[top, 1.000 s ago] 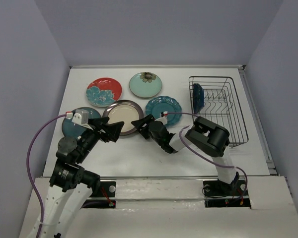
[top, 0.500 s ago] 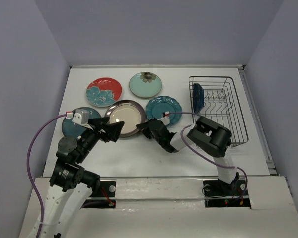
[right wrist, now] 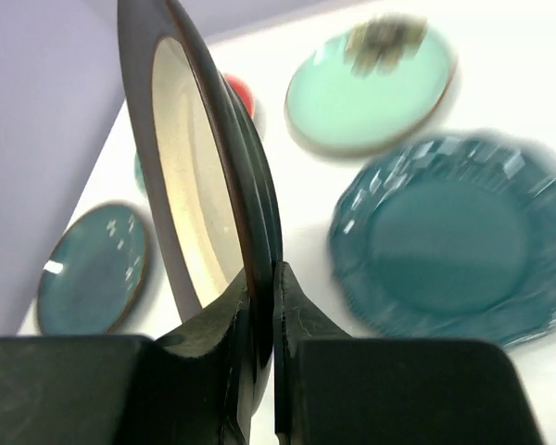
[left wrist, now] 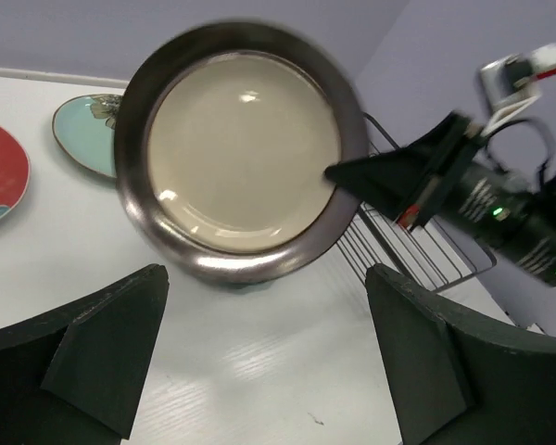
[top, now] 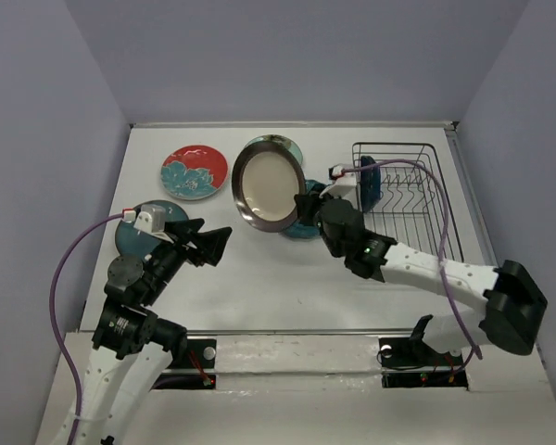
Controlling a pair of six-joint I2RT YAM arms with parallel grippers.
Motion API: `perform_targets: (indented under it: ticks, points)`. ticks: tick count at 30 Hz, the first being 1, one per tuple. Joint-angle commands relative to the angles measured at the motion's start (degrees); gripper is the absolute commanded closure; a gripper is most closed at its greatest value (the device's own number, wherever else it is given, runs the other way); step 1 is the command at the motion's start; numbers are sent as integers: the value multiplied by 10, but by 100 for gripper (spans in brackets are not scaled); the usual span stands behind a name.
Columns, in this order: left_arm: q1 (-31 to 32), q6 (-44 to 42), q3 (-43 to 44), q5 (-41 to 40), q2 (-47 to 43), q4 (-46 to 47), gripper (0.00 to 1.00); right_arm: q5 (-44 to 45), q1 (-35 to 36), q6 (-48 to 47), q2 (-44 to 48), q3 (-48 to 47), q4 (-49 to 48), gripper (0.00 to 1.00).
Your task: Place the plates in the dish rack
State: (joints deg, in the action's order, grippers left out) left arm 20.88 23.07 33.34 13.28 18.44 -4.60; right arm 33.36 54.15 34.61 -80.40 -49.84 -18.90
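Next, my right gripper turns and moves to the right in the top view, then down to the slot beside the dark-blue plate [top: 369, 181], since that slot is empty.
My right gripper [top: 306, 200] [right wrist: 262, 273] is shut on the rim of the cream plate with the brown rim [top: 267, 183] [right wrist: 181, 185] and holds it tilted on edge above the table, left of the dish rack [top: 417, 209]. A dark-blue plate [top: 369, 181] stands in the rack's left end. On the table lie the red flowered plate [top: 195, 171], the plain teal plate [top: 130, 236], the mint plate [right wrist: 371, 83] and the scalloped teal plate [right wrist: 445, 246]. Near the plain teal plate, my left gripper [top: 213, 243] [left wrist: 264, 278] hangs open and holds nothing.
The white table ends at walls on the left and at the back. The rack's wire side [left wrist: 398, 250] shows past the raised plate in the left wrist view. A purple cable [top: 69, 269] loops beside the left arm.
The right gripper closed on the cream plate's rim, lifted it off the table and swung it up and back toward the rack. The left arm stayed still.
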Motion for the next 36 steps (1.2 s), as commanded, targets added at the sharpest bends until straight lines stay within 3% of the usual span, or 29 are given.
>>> perform_targets:
  ticks: [1,4,7,16,20,28,36]
  points:
    - [1,0,-1,7,-13,18,1,184,-9,-300,127,-108,-52,93]
    - [3,0,0,-2,-20,14,1,223,-61,-440,166,-133,-54,93]
    - [4,1,-1,-2,-27,16,1,237,-137,-518,207,-146,-54,93]
    - [15,0,-1,-7,-35,13,1,239,-276,-612,188,-146,-50,93]
    - [18,0,0,-11,-38,11,1,216,-301,-594,165,-149,-13,93]
    - [20,0,0,-18,-39,9,1,116,-343,-460,144,-163,111,93]
    - [20,0,0,-18,-37,9,1,93,-343,-409,121,-143,135,93]
